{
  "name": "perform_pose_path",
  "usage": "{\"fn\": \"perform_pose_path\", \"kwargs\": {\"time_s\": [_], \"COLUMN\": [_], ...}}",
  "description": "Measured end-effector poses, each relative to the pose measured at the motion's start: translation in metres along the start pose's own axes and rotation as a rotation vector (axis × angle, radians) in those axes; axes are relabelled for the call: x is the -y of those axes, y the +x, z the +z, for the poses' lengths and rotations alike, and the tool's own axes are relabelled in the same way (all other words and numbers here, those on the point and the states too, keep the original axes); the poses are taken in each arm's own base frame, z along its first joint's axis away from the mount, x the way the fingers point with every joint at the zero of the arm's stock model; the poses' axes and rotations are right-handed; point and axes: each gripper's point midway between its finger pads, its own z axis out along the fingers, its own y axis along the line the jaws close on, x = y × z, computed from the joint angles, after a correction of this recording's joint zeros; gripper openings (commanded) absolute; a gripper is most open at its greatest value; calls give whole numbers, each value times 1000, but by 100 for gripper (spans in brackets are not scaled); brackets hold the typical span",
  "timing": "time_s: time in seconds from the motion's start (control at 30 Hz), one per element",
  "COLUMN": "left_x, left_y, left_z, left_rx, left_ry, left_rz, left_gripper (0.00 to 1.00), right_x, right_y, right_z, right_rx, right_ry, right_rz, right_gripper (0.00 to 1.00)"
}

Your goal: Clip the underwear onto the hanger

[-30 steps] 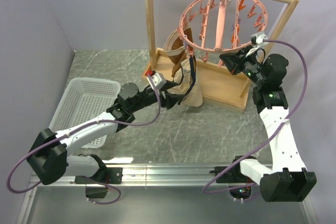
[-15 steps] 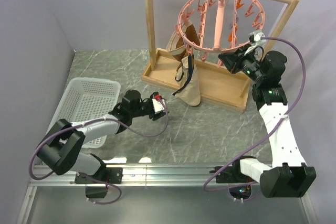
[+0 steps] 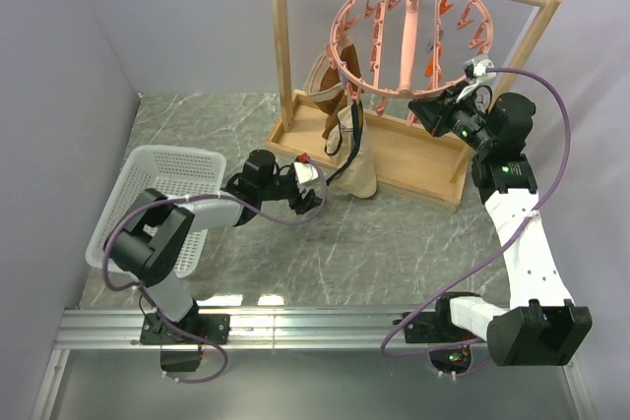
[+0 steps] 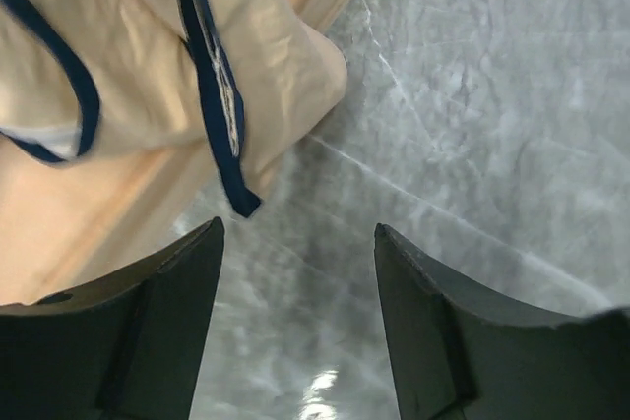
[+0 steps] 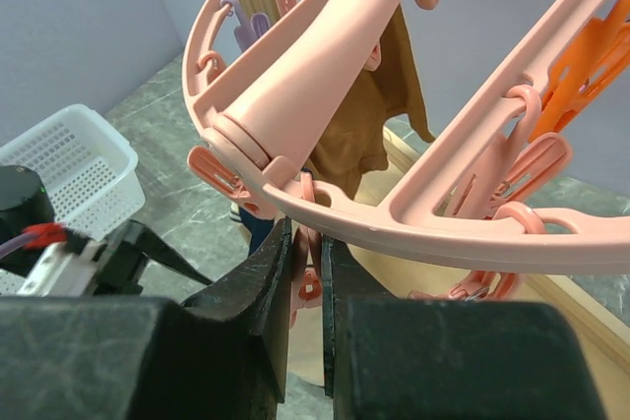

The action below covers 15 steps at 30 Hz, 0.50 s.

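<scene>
My left gripper needs to turn and go toward the underwear (image 3: 360,170), onto its folded edge, because the dark-trimmed tip hangs just past the ends of my open fingers.
The beige underwear (image 3: 360,170) with dark trim hangs from the left side of the pink hanger (image 3: 408,38), its lower end by the wooden base. In the left wrist view the underwear (image 4: 128,56) fills the upper left. My left gripper (image 3: 313,192) sits low on the table just left of it, open with nothing between its fingers (image 4: 148,322). My right gripper (image 3: 424,106) is at the ring's near right side. In the right wrist view the right gripper (image 5: 307,235) is shut on a pink clip peg (image 5: 313,277) under the hanger ring (image 5: 413,218).
A brown garment (image 3: 333,84) hangs behind the underwear on the same ring. The wooden rack (image 3: 282,27) carries the hanger, and its base tray (image 3: 413,154) lies on the marble table. A white basket (image 3: 157,184) stands at the left, partly under my left arm.
My left gripper came down beside the underwear, still open. The underwear hangs free. My right gripper stayed on the clip.
</scene>
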Motion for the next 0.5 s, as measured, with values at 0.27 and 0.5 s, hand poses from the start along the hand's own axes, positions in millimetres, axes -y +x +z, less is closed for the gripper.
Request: {"fn": "perform_pose_path", "kwargs": {"time_s": [0.27, 0.5], "left_x": [-7, -12], "left_y": [25, 28], "left_z": [12, 11], "left_rx": [18, 113], "left_ry": [-168, -298], "left_rz": [-493, -865], "left_gripper": [70, 73], "right_x": [1, 1], "right_y": [0, -1], "right_z": [1, 2], "right_rx": [-1, -3], "right_ry": [-1, 0], "right_rz": [0, -2], "right_gripper": [0, 0]}}
